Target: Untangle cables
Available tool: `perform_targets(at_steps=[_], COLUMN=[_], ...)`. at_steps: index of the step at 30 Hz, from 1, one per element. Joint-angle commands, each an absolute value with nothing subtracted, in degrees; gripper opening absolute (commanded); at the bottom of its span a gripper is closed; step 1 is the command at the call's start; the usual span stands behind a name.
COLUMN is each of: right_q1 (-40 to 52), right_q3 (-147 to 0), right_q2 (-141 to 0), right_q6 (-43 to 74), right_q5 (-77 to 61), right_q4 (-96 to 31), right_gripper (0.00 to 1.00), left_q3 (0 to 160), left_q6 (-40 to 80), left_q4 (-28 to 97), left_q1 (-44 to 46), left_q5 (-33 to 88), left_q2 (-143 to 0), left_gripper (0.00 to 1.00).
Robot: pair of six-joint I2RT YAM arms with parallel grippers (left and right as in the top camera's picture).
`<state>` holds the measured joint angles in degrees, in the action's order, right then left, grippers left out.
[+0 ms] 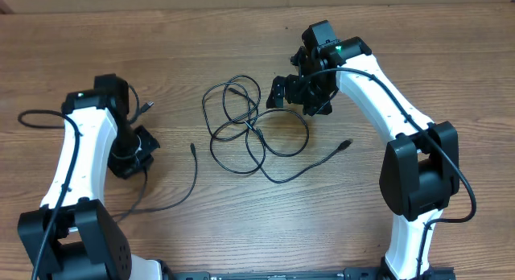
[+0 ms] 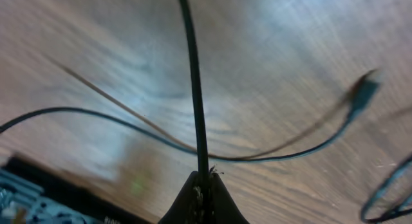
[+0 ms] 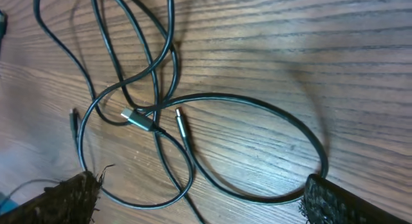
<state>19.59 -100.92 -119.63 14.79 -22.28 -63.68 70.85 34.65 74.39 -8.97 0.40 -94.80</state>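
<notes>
The left gripper carries the raised cable toward the tangle next, lower over the loose plug end, before it lets go of the cable.
Thin black cables lie in a tangle of loops (image 1: 249, 127) at the table's middle, with one plug end out to the right (image 1: 346, 143). A separate cable (image 1: 181, 191) curves from its plug (image 1: 193, 148) down and back to my left gripper (image 1: 133, 149), which is shut on it. In the left wrist view the closed fingers (image 2: 203, 188) pinch that cable (image 2: 193, 89), and a plug (image 2: 364, 92) lies further off. My right gripper (image 1: 294, 91) hovers open over the tangle's right side. In the right wrist view its fingers (image 3: 199, 205) straddle a loop (image 3: 270, 114), near a silvery plug (image 3: 138, 120).
The wooden table (image 1: 451, 47) carries only the cables. The thicker arm wire (image 1: 36, 117) loops out at the far left. A small plug (image 1: 145, 109) lies just beside the left arm. The arm bases stand at the front edge.
</notes>
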Motion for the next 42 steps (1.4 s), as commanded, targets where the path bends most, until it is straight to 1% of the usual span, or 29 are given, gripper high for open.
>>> perform_targets(at_steps=[1,5,9,16,22,24,27,28,29,33,34,36,38,40,42], right_q1=[19.79,19.81,19.79,19.79,19.79,19.79,19.79,19.81,19.81,19.81,19.81,19.81,19.81,19.81,19.81], right_q3=[-101.23,-101.23,-101.23,-101.23,-101.23,-101.23,-101.23,-101.23,-101.23,-101.23,-101.23,-101.23,-101.23,-101.23,-101.21], right_q2=[-117.97,-117.97,-117.97,-117.97,-117.97,-117.97,-117.97,-117.97,-117.97,-117.97,-117.97,-117.97,-117.97,-117.97,-117.99], right_q6=[14.55,14.55,14.52,14.55,14.55,14.57,14.57,14.57,14.57,14.57,14.57,14.57,14.57,14.57,14.55], right_q5=[-19.90,-19.94,-19.92,-19.92,-19.94,-19.94,-19.94,-19.94,-19.94,-19.94,-19.97,-19.97,-19.97,-19.97,-19.92], right_q4=[-63.55,-63.53,-62.35,-61.80,-61.65,-61.21,-60.73,-60.73,-60.64,-60.31,-60.31,-60.38,-60.62,-61.04,-61.60], right_gripper=[1.00,1.00,1.00,1.00,1.00,1.00,1.00,1.00,1.00,1.00,1.00,1.00,1.00,1.00,1.00], left_q3=[68.23,65.28,62.37,57.39,55.31,54.50,53.17,52.73,52.42,51.81,51.81,51.77,51.53,50.96,50.06], left_q6=[34.28,33.21,33.15,28.03,25.39,25.39,25.54,25.54,25.78,25.76,25.78,25.80,25.93,25.96,25.93], left_q4=[75.44,74.76,71.11,59.24,51.33,48.71,45.41,44.58,43.97,42.76,42.74,42.78,42.74,42.06,40.34], left_q1=[-8.58,-8.27,-7.35,-3.03,2.04,3.62,5.63,6.26,6.85,8.43,8.45,8.45,8.45,8.45,8.45], left_q5=[1.32,1.56,3.14,11.64,10.44,8.21,7.25,7.25,7.22,6.72,6.42,5.32,3.29,1.13,0.82], left_q2=[-94.83,-94.83,-94.83,-94.83,-94.83,-94.83,-94.83,-94.83,-94.83,-94.83,-94.83,-94.85,-94.87,-94.87,-94.87], left_gripper=[0.04,0.04,0.04,0.04,0.05,0.09,0.27,0.31,0.33,0.33,0.32,0.26,0.26,0.28,0.34])
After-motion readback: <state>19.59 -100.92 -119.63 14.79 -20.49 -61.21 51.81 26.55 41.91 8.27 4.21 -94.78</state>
